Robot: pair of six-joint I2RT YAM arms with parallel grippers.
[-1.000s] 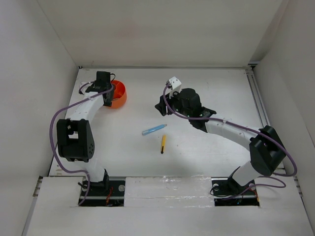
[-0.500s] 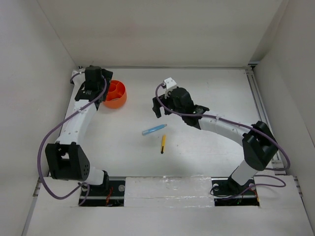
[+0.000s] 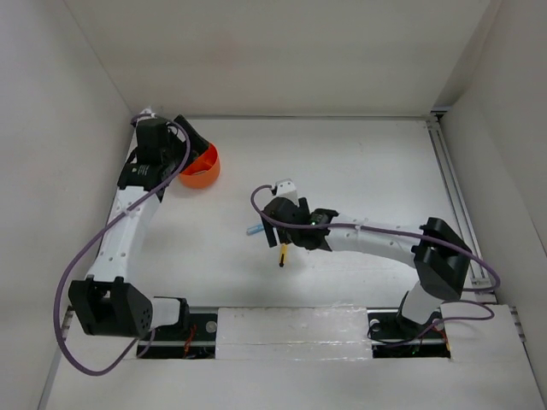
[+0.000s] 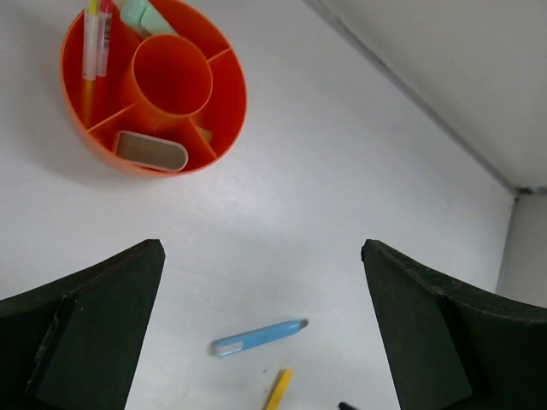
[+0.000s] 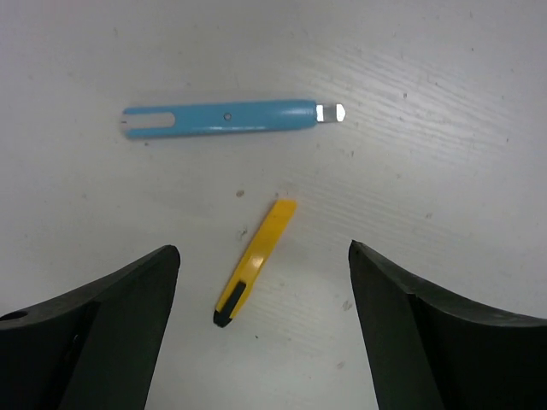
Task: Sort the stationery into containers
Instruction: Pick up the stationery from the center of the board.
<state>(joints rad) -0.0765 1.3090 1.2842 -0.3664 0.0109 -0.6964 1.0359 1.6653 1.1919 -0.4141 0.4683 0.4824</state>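
Observation:
Next, I move my left gripper to the right in the top view, toward the utility knife's yellow body [image 3: 284, 250] at my right gripper, since this arm is nearer the tub.
The orange tub [image 4: 232, 111] stands at the far left [image 3: 205, 169]. Its compartments hold a yellow and a pink pen [image 4: 92, 43], a pale green one [image 4: 141, 12] and a tan eraser [image 4: 151, 151]. My left gripper [image 4: 261, 252] hangs open and empty above the table beside the tub [image 3: 188, 141]. On the table's middle lie a blue pen [image 5: 226, 118] and, just nearer, a black-tipped yellow utility knife. My right gripper [image 5: 263, 249] is open right over the utility knife, which lies between its fingers, untouched. From above, that gripper [image 3: 275, 229] hides most of the blue pen [image 3: 253, 230].
White walls close the table in at the left, back and right. A metal rail [image 3: 449, 184] runs along the right side. Purple cables loop off both arms.
My left gripper has backed off the tub toward the far left corner and opened wider. My right arm has swung down and nearer, from beyond the blue pen to over the utility knife.

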